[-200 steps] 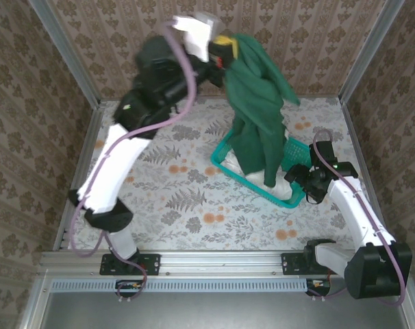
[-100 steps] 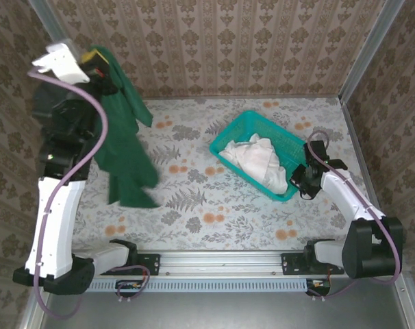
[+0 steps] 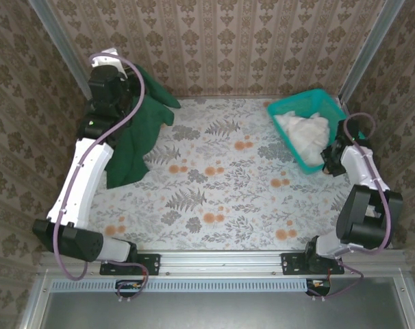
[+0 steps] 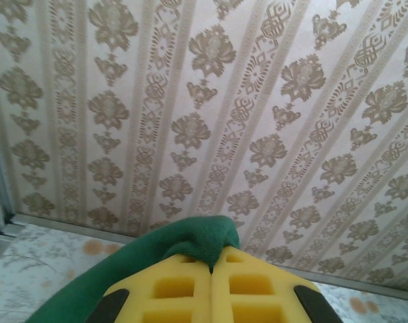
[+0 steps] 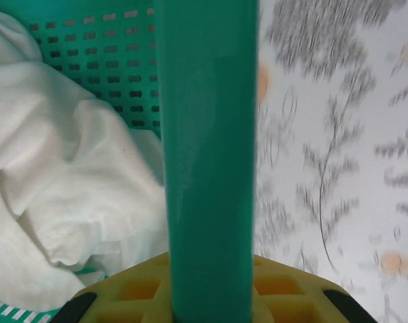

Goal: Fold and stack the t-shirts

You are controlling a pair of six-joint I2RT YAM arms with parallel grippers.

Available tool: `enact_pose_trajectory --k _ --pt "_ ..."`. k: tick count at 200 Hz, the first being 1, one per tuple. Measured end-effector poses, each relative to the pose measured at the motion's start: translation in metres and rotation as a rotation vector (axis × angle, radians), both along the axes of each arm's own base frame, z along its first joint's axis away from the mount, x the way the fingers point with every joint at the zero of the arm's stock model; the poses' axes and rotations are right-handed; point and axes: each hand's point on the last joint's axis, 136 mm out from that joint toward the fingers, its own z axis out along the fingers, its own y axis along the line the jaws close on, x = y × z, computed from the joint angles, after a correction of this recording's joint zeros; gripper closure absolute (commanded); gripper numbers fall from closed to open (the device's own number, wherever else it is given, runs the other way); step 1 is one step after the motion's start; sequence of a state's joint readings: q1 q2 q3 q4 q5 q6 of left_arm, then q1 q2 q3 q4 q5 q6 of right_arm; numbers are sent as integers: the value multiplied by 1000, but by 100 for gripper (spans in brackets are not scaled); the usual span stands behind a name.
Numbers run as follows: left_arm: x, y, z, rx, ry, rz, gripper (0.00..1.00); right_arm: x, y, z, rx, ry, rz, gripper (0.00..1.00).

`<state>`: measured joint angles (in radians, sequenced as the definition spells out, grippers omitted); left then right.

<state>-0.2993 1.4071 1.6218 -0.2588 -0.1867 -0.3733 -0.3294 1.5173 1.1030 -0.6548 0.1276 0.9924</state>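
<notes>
My right gripper should next move the basket's rim it holds outward toward the table's far corner by its side, then let go, as the basket is crooked.
A dark green t-shirt [image 3: 133, 140] hangs from my left gripper [image 3: 132, 77] at the far left, and its lower part drapes onto the table. In the left wrist view the yellow pads [image 4: 258, 286] of my left gripper [image 4: 211, 266] are shut on a fold of the green t-shirt [image 4: 190, 239]. My right gripper [image 3: 327, 163] is at the near corner of the teal basket [image 3: 290, 108]. In the right wrist view my right gripper [image 5: 207, 296] is shut on the basket's rim [image 5: 207, 134].
White cloth [image 3: 302, 130] lies bunched in the basket, which sits in the far right corner by the wall; the same white cloth [image 5: 56, 168] is left of the rim. Patterned walls close in three sides. The floral tabletop [image 3: 221, 178] is bare between the arms.
My left arm swung the green t-shirt from above the basket to the far left and lowered it. My right gripper shut on the basket rim and dragged the basket to the far right corner.
</notes>
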Motion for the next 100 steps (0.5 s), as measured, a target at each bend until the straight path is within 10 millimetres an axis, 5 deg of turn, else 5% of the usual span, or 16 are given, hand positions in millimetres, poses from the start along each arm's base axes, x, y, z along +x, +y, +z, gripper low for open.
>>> enact_pose_trajectory --k 53,100 --pt "35 -44 -54 -26 145 -163 100 42 -52 -10 -32 -12 -114 100" --pt "29 -92 -94 -1 266 -328 100 52 -70 -3 -25 -34 -174 100"
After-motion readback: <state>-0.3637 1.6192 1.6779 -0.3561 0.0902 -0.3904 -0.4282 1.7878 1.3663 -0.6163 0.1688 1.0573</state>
